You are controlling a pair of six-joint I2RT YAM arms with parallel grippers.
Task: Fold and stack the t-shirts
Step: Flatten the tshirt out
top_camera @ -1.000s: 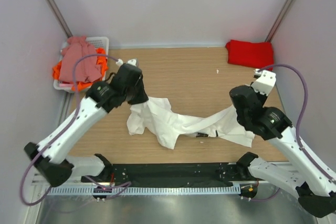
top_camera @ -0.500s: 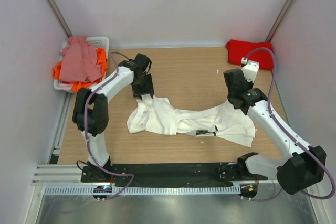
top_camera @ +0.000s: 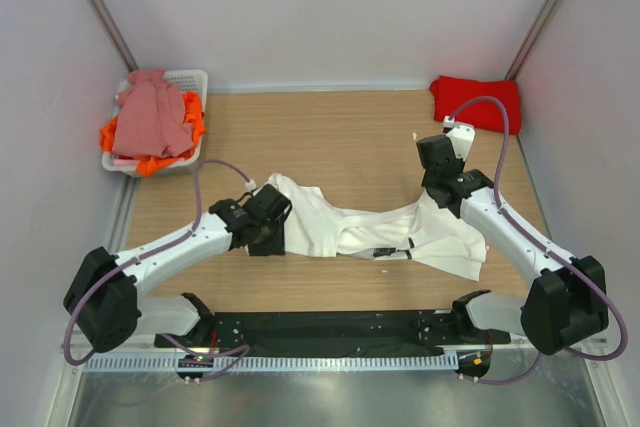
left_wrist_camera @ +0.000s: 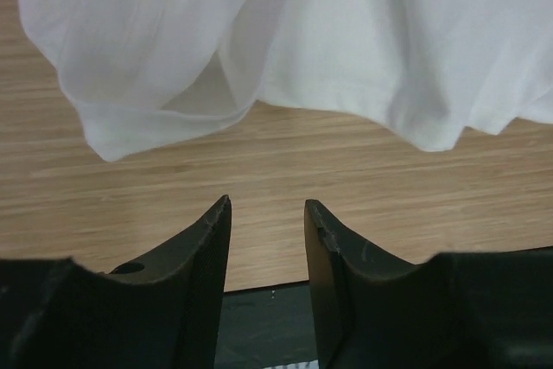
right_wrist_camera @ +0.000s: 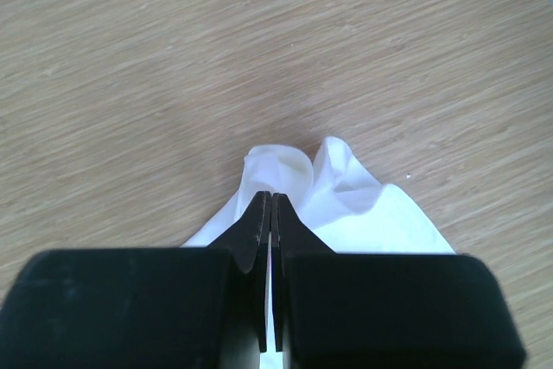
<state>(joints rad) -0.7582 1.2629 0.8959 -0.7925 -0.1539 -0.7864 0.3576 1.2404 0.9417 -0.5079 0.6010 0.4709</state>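
My left gripper moves down and outward next, toward the t-shirt's middle, onto the t-shirt's near edge, since bare wood shows between my open fingers and that edge.
The large white t-shirt [top_camera: 350, 232] lies crumpled across the middle of the table, its small black print [top_camera: 392, 254] near the front edge. My left gripper [top_camera: 270, 235] is low at the shirt's left end. In the left wrist view it [left_wrist_camera: 266, 205] is open and empty, with the white cloth [left_wrist_camera: 285, 41] just ahead of the fingertips. My right gripper [top_camera: 442, 192] is shut on the shirt's far right edge; the right wrist view shows the gripper [right_wrist_camera: 271, 196] pinching the white cloth [right_wrist_camera: 346, 187]. A folded red t-shirt [top_camera: 477, 102] lies at the back right.
A white slotted basket [top_camera: 190, 78] at the back left holds a dusty pink shirt [top_camera: 150, 112] over an orange one [top_camera: 190, 117]. The arms' black base strip [top_camera: 330, 327] runs along the near edge. Grey walls close in both sides and the back.
My left arm has let go of the shirt's left end and swung down to its near-left side, jaws open. My right gripper has drawn its edge slightly farther back.
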